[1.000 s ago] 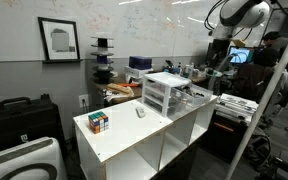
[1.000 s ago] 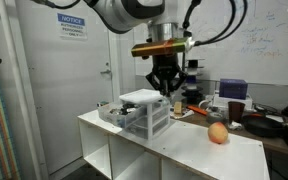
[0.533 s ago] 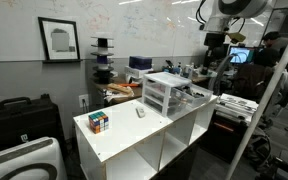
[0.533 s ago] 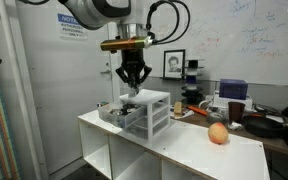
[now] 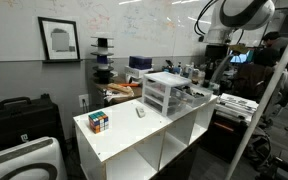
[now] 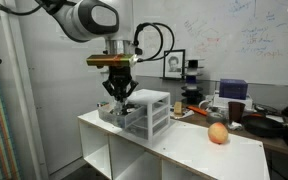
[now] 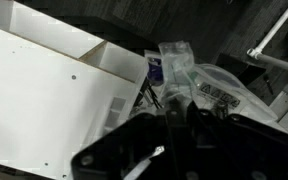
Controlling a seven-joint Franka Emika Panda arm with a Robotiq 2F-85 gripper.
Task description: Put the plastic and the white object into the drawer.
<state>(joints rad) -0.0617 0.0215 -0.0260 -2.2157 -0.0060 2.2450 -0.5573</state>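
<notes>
My gripper moves down and toward the chest over the pulled-out drawer [image 5: 193, 95] [image 7: 219, 95] next, then releases the clear plastic bag, since it still hangs above the drawer's rim.
My gripper [image 6: 117, 92] hangs over the pulled-out drawer [image 6: 112, 112] of the translucent white three-drawer chest [image 6: 149, 112], which also shows in an exterior view [image 5: 166, 93]. In the wrist view my dark fingers [image 7: 177, 112] are drawn together at a clear plastic bag [image 7: 209, 88] with printed labels. The bag shows against the dark floor past the table edge. The small whitish object [image 5: 140, 112] lies on the white table top [image 5: 119, 138], between the chest and a multicoloured puzzle cube [image 5: 99, 122].
An orange round fruit [image 6: 218, 133] lies on the table on the far side of the chest from the gripper. Cluttered benches, a monitor and shelves stand behind the table. A metal frame post [image 5: 266, 100] rises near the arm.
My gripper has swung sideways and dropped a little lower, from out past the pulled-out drawer to over it. The white object and the cube have not moved.
</notes>
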